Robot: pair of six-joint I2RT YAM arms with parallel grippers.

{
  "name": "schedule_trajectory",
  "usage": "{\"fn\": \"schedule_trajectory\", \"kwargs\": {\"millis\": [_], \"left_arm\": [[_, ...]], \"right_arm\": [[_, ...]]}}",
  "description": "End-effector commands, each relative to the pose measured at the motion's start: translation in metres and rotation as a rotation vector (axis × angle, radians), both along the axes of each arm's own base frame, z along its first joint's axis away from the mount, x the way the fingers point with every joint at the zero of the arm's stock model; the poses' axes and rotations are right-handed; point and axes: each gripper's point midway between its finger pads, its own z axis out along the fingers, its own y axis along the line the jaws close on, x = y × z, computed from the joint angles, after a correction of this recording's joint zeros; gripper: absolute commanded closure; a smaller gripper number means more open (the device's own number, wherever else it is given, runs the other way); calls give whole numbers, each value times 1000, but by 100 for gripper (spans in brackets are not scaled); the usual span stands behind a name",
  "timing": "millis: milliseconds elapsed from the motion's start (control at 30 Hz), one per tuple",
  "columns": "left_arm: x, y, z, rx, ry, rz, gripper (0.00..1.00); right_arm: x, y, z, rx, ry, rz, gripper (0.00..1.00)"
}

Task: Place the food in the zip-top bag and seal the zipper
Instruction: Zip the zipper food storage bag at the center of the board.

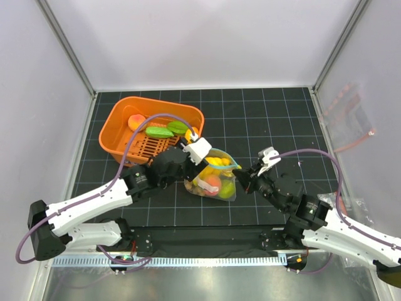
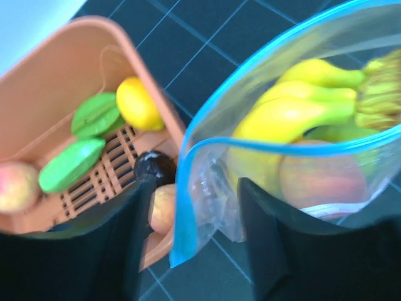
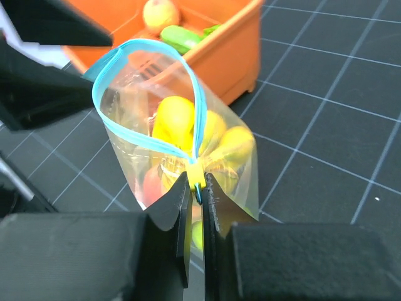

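The zipper's yellow tab (image 1: 238,167) lies to my left gripper's right in the top view, so I should turn it, cross the bag's opening and close on the tab next.
The zip-top bag (image 1: 216,182) stands open at mid-table and holds a yellow banana (image 2: 301,106), a peach (image 2: 322,179) and green pieces. My right gripper (image 3: 196,188) is shut on the near end of the teal zipper (image 3: 199,113), at its small yellow tab. It also shows in the top view (image 1: 241,170). My left gripper (image 2: 194,251) is open. Its jaws straddle the bag's left corner and the teal strip (image 2: 186,207) without pinching it. More food lies in the orange basket (image 1: 119,119): a lemon (image 2: 139,103), green pieces (image 2: 72,164), peaches (image 2: 12,187) and a dark brown ball (image 2: 155,168).
The orange basket stands just behind and left of the bag, its corner touching or nearly touching it. A second clear bag with a pink-red strip (image 1: 351,122) lies against the right wall. White enclosure walls stand on three sides.
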Motion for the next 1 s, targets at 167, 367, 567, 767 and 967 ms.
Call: {"fn": "schedule_trajectory", "kwargs": {"millis": [167,367,567,767,967], "left_arm": [[-45,-41,68,-158,-53,-321,25],[-73,-63,80,-193,15,-495,23],[-90,-96,66,-33,60,-653,29],[-93,-108,60,40,6,-769,38],[-100,-106,61,45,-10,-824,52]], "right_arm": [[-22,30,33,-1,-40,220,99],[-32,32,38,-1,-49,278,99],[-41,31,41,-14,-42,323,99],[-54,28,49,6,-56,372,99],[-60,27,53,27,-73,403,99]]}}
